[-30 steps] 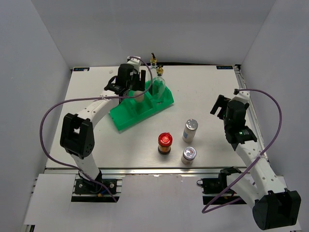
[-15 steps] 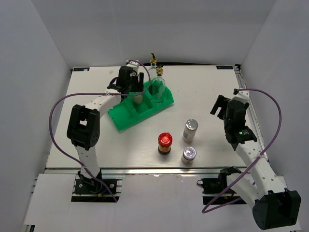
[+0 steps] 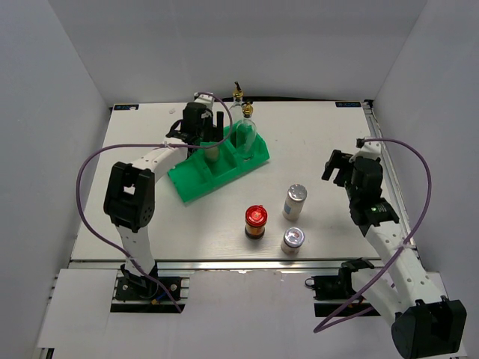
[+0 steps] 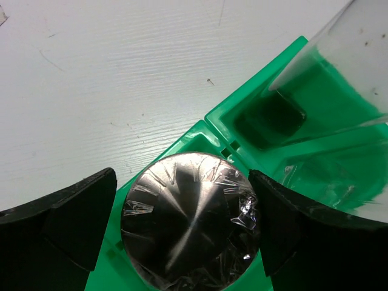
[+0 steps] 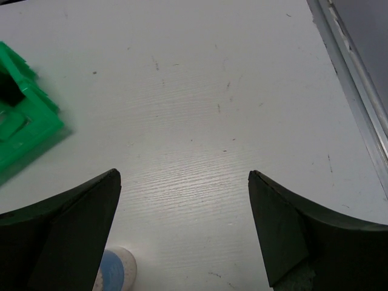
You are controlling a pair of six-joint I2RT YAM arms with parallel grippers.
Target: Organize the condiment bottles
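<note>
My right gripper is about to swing left in the top view and then close its fingers around the lid of the farther silver-lidded jar [image 3: 297, 192], which stands nearest it.
The green tray [image 3: 196, 185] lies at the back left. A silver-lidded shaker jar [image 3: 210, 150] stands in its middle compartment. My left gripper [image 3: 208, 133] is open right above it; in the left wrist view the lid [image 4: 191, 221] sits between the spread fingers [image 4: 79, 218]. A glass cruet [image 3: 245, 133] with a gold top stands in the tray's right compartment, and another cruet [image 3: 238, 93] stands behind it, also in the tray. A red-lidded jar [image 3: 255, 221] and two silver-lidded jars [image 3: 296, 200] [image 3: 292, 239] stand on the table at front centre. My right gripper [image 3: 337, 168] is open and empty, right of them.
The white table [image 3: 322, 127] has a raised metal rim on its right side [image 5: 357, 79]. The right wrist view shows a tray corner [image 5: 24, 127] at the left and the lower end of a pale jar with a blue label [image 5: 115, 273] at the bottom edge.
My left arm has lowered the shaker jar into the tray and its jaws now stand apart around it. My right gripper has shifted a little to the left.
</note>
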